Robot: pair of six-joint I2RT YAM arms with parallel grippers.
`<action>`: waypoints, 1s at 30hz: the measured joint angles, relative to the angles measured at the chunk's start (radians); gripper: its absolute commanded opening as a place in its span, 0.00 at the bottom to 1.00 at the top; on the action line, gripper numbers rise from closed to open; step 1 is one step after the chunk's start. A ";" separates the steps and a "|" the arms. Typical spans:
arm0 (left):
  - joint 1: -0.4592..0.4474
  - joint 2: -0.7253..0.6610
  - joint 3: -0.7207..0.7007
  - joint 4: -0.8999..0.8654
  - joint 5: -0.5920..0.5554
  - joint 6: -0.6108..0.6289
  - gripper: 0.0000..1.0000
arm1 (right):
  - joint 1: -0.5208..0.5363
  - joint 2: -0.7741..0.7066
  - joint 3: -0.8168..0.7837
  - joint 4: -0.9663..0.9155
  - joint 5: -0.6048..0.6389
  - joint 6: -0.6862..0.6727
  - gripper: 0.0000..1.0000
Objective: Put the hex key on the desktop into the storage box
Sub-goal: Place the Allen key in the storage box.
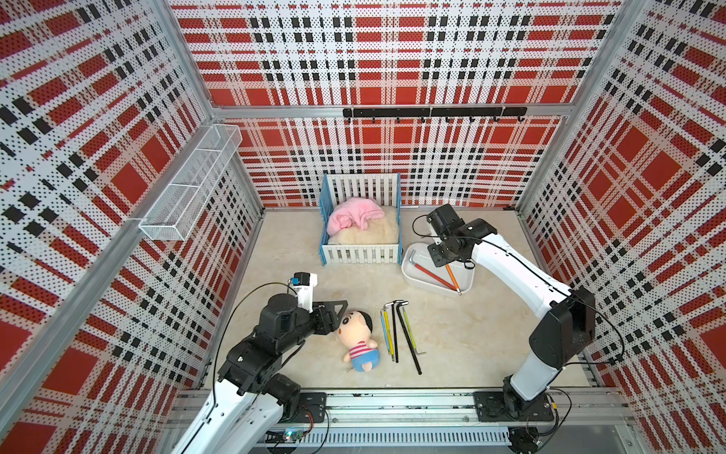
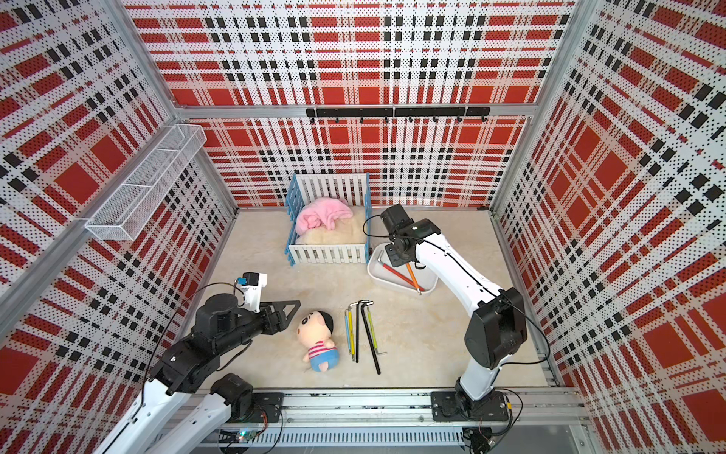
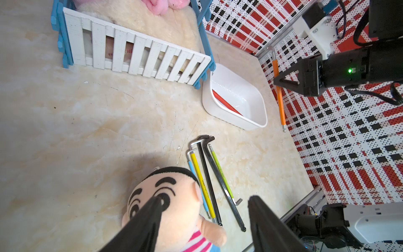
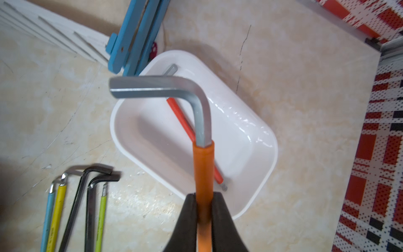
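My right gripper comes down next, turning the orange-sleeved hex key (image 1: 452, 277) alongside the red-sleeved one, then releases it. The storage box's bottom, with free space beside the red-sleeved key, lies below my gripper.
My right gripper (image 4: 204, 195) is shut on the orange-sleeved hex key (image 4: 202, 165). The key hangs above the white storage box (image 4: 270, 139), bent steel end toward the crib. Both top views show this hex key (image 1: 452, 277) slanting over the storage box (image 1: 416, 281) at the back right of the desktop (image 1: 471, 334). A red-sleeved hex key (image 1: 432, 273) lies inside the box. Several more hex keys (image 1: 396, 330) lie side by side in the middle of the desktop. My left gripper (image 3: 205, 199) is open and empty, hovering near the plush doll's head.
A plush doll (image 1: 357, 338) lies just left of the loose keys. The blue-and-white crib (image 1: 361, 220) with a pink blanket stands behind, touching the box's corner. A wire-mesh basket (image 1: 188, 188) hangs on the left wall. A black hook rail (image 1: 432, 113) runs along the back wall.
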 measured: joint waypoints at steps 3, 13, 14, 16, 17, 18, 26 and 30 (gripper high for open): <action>0.000 0.000 0.000 0.000 0.000 0.000 0.68 | -0.035 0.000 0.000 0.051 0.005 -0.103 0.00; 0.000 0.000 0.000 0.000 0.000 0.000 0.68 | -0.050 0.097 -0.018 0.247 0.034 -0.420 0.00; 0.002 0.000 0.000 0.000 0.000 0.000 0.68 | -0.050 0.117 -0.016 0.257 0.037 -0.434 0.00; 0.003 0.000 0.000 0.000 0.000 0.000 0.68 | -0.050 0.162 -0.013 0.272 0.042 -0.455 0.00; 0.005 0.000 0.000 0.000 0.000 0.000 0.68 | -0.047 0.179 -0.013 0.278 0.045 -0.462 0.00; 0.007 0.000 0.000 0.000 0.001 0.000 0.68 | -0.043 0.199 -0.013 0.285 0.055 -0.471 0.00; 0.039 0.000 0.000 0.000 0.012 0.002 0.68 | -0.026 0.269 -0.039 0.330 0.105 -0.484 0.00; 0.050 0.004 0.000 0.000 0.026 0.006 0.68 | -0.014 0.288 -0.067 0.350 0.114 -0.489 0.00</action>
